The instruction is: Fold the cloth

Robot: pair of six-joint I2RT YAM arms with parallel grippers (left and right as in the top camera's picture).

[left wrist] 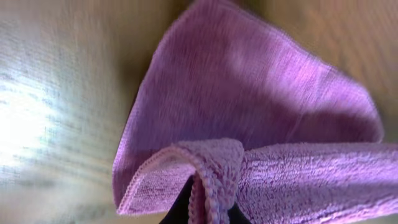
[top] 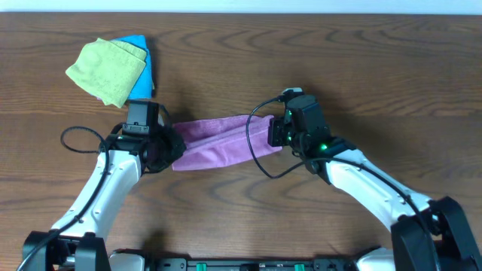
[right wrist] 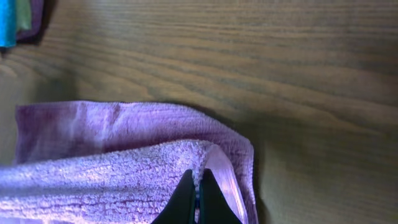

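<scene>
The robot's right gripper should next bring the cloth's pinched edge down and outward onto the lower layer's far corner and let it go, as that part of the cloth is still uncovered.
The purple cloth lies stretched between my two grippers in the middle of the table, folded along its length. My left gripper is shut on its left end; in the left wrist view the bunched hem of the cloth sits pinched between the dark fingertips. My right gripper is shut on its right end; in the right wrist view the fingertips pinch the upper layer's edge of the cloth, with the lower layer spread on the table beyond.
A light green cloth lies folded on a bright blue cloth at the back left of the wooden table. Their edges show in the right wrist view's top left corner. Black cables loop beside both arms.
</scene>
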